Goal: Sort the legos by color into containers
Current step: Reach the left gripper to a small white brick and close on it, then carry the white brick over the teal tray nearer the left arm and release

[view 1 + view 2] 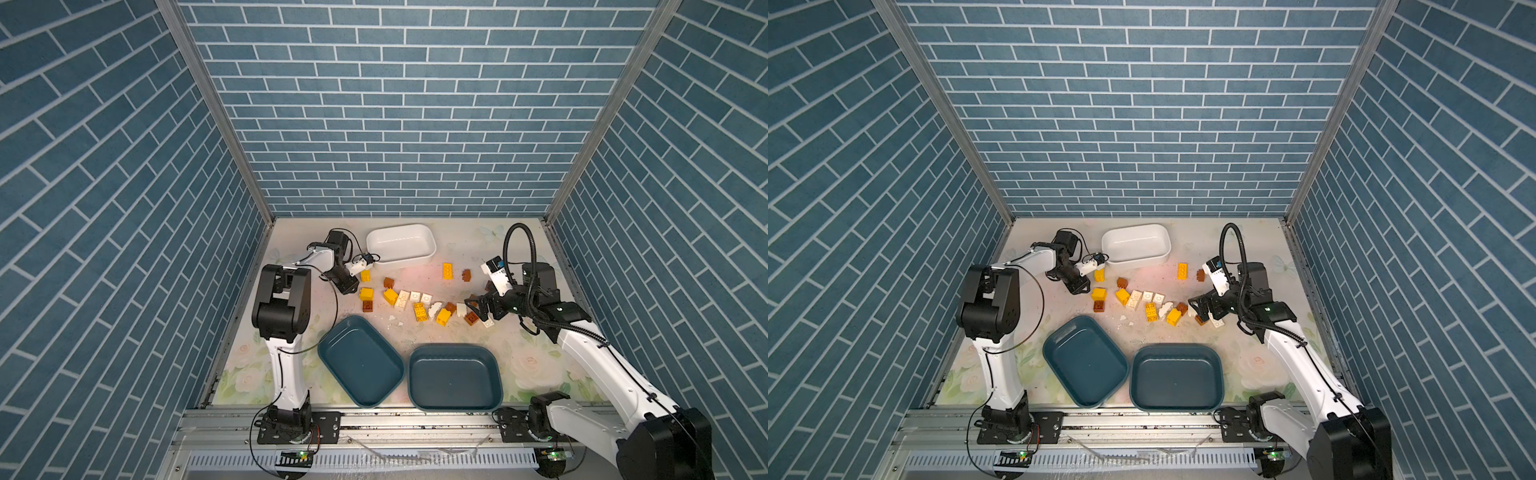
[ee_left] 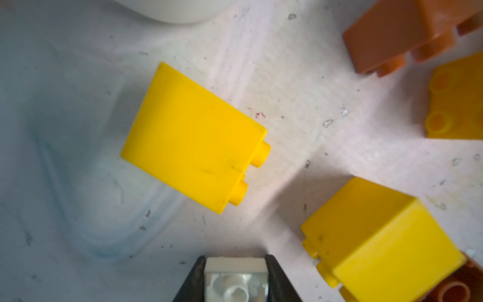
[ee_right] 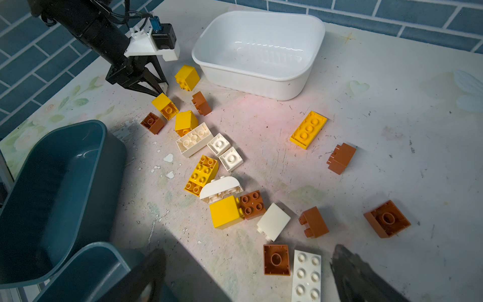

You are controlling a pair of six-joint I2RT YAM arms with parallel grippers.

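Note:
The small white lego rises in my left gripper next and comes back to the nearer, empty teal container. It goes over its far end [image 1: 347, 346] and is released.
My left gripper [image 2: 235, 259] is shut on a small white lego [image 2: 236, 283], low over the table by a yellow lego [image 2: 193, 138] lying on its side; it sits near the white container [image 1: 402, 260] in both top views [image 1: 352, 288] [image 1: 1079, 287]. Yellow, brown and white legos lie scattered across the middle [image 1: 419, 309]. My right gripper [image 3: 251, 277] is open well above the table [image 1: 477, 309], with a brown lego [image 3: 276, 260] and a white studded plate [image 3: 306, 277] between its fingers. Two dark teal containers [image 1: 359, 361] [image 1: 455, 378] stand empty at the front.
Another yellow lego [image 2: 379, 243] and a brown one [image 2: 386, 34] lie close to the left gripper. Small white crumbs [image 3: 168, 158] dot the table [image 3: 392, 104] near the left teal tub. Blue brick-pattern walls [image 1: 399, 145] enclose three sides.

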